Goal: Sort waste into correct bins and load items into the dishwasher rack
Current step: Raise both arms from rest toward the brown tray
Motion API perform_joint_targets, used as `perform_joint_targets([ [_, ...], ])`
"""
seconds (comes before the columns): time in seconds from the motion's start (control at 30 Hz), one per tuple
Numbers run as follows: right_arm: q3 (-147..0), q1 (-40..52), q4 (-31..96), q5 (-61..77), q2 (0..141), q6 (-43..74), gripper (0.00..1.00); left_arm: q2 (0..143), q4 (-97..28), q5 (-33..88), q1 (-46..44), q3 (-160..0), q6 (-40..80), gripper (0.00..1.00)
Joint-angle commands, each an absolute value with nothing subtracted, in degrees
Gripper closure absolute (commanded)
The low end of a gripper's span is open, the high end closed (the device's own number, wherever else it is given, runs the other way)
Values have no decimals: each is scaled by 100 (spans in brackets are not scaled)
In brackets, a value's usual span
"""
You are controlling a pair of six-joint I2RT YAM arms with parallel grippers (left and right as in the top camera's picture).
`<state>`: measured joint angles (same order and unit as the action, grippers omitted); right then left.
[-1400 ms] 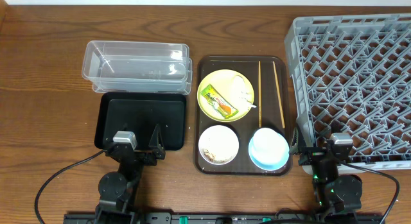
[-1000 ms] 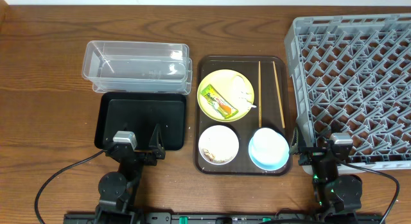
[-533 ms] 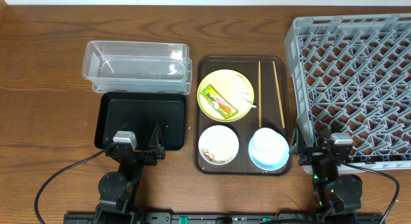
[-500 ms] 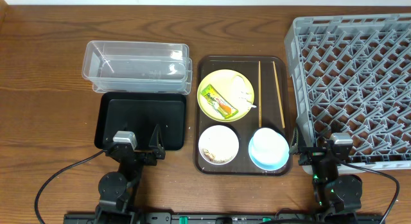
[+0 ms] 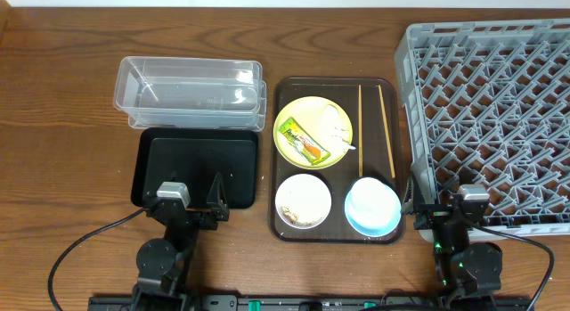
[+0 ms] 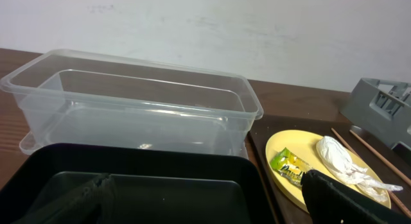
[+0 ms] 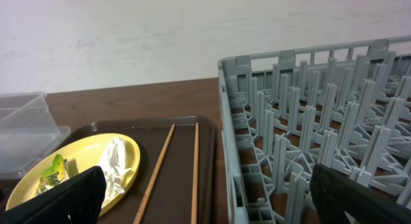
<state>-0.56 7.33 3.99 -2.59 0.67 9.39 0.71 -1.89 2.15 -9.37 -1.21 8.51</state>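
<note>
The rim of the white cup [image 5: 369,197] is next for my left gripper. My left gripper will rise past the white bowl, then tilt down onto the cup's rim.
The yellow plate [image 5: 313,133] on the brown serving tray carries the green-and-orange wrapper [image 5: 298,138] and the white scrap [image 5: 335,133]. A white bowl [image 5: 303,201] holds rice leftovers. The light blue bowl [image 5: 374,213] has a white cup [image 5: 369,197] in it. Two chopsticks [image 5: 360,115] lie on the tray's right side. The clear tub [image 5: 189,93] and the black tray [image 5: 198,167] sit to the left, the grey rack [image 5: 490,115] to the right. My left gripper [image 5: 191,197] is open over the black tray's near edge. My right gripper [image 5: 443,202] is open at the rack's near-left corner.
The brown serving tray [image 5: 337,88] lies between the bins and the rack. In the left wrist view the tub [image 6: 128,108] stands behind the black tray [image 6: 141,185]. In the right wrist view the chopsticks [image 7: 157,166] run beside the rack wall [image 7: 228,121].
</note>
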Motion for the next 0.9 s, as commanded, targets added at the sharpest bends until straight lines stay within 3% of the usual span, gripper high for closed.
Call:
perform_joint_targets([
  [0.0,-32,709,395,-259,38,923,1,62,-399,78,-902,-23,757,6],
  [0.2,-32,709,283,314,38,1420,1,60,-296,169,-902,-25,1439,6],
  [0.3,-99,709,217,930,38,1420,1,60,346,860,-902,-62,1511,6],
  [0.47,-967,709,1072,1313,228,1409,1,128,937,1441,-902,-613,1514,6],
  [0.63,-2305,709,1772,1315,1245,1321,1,1109,5,1706,-902,-1968,1509,6],
  [0.87,-4567,709,3378,1321,3706,1323,1,3953,-2692,2443,-904,-5026,1498,6],
])
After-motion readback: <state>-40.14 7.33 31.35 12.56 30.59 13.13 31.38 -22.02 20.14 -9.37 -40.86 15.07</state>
